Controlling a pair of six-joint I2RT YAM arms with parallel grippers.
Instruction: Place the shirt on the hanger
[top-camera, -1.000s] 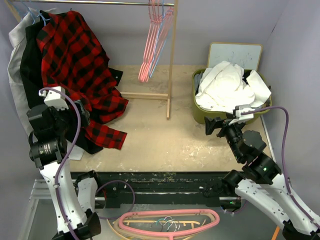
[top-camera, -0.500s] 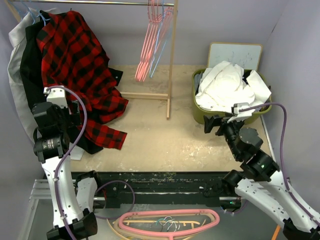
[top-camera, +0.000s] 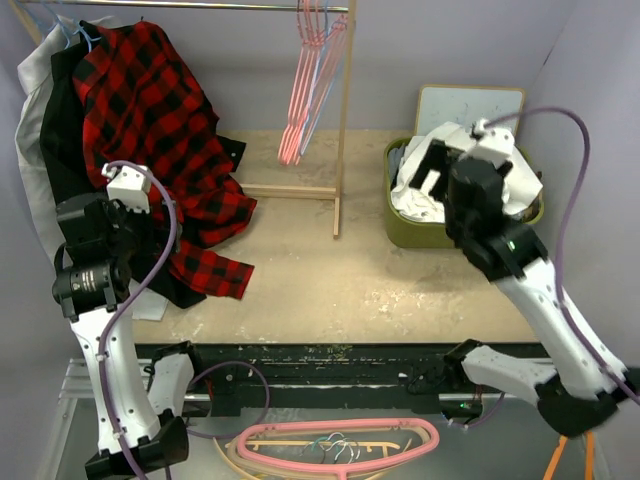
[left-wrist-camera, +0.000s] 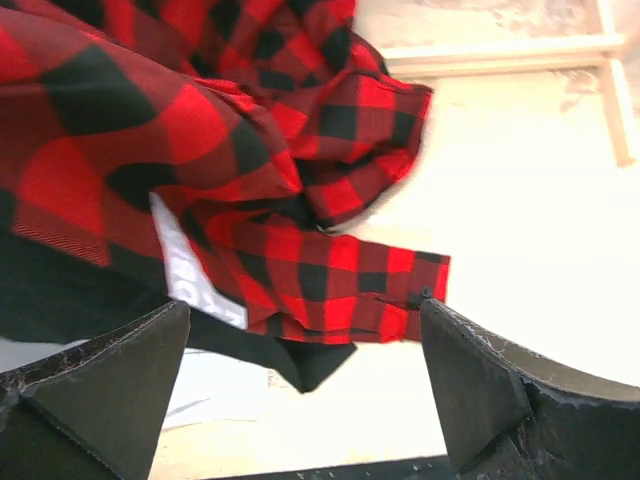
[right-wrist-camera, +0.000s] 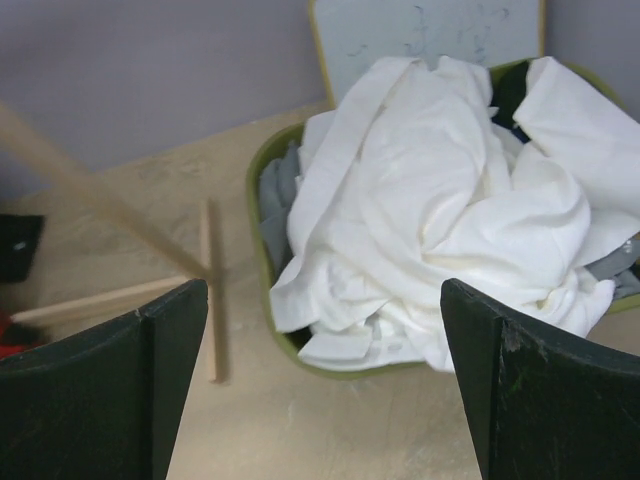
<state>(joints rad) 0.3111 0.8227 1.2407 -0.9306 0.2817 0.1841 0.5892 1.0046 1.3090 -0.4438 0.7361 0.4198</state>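
Note:
The robot's right gripper will next go down with open fingers from over the basket's near rim onto the folds (top-camera: 430, 183) (right-wrist-camera: 428, 232) in the crumpled middle of the white shirt.
The white shirt (right-wrist-camera: 440, 200) lies crumpled in an olive-green basket (right-wrist-camera: 262, 250) at the back right; in the top view my right arm hides part of the shirt (top-camera: 522, 178). My right gripper (right-wrist-camera: 322, 290) hovers open above the basket's near left rim, nothing between its fingers; in the top view the right gripper (top-camera: 428, 182) is over the basket (top-camera: 420, 236). The light-blue hanger (top-camera: 322, 92) hangs on the rail among pink ones. My left gripper (left-wrist-camera: 305, 312) stands open and empty, facing the hem of a red-and-black plaid shirt (left-wrist-camera: 200, 130).
The plaid shirt (top-camera: 150, 110) hangs at the rail's left end beside black and grey garments, its hem on the table. Pink hangers (top-camera: 298, 100) hang near the wooden rack post (top-camera: 345, 120). A whiteboard (top-camera: 470, 100) leans behind the basket. More hangers (top-camera: 340, 440) lie below the table's front edge.
My right arm has lifted and swung back, bringing its gripper from in front of the basket to above it. The left arm shifted slightly. The hangers swayed.

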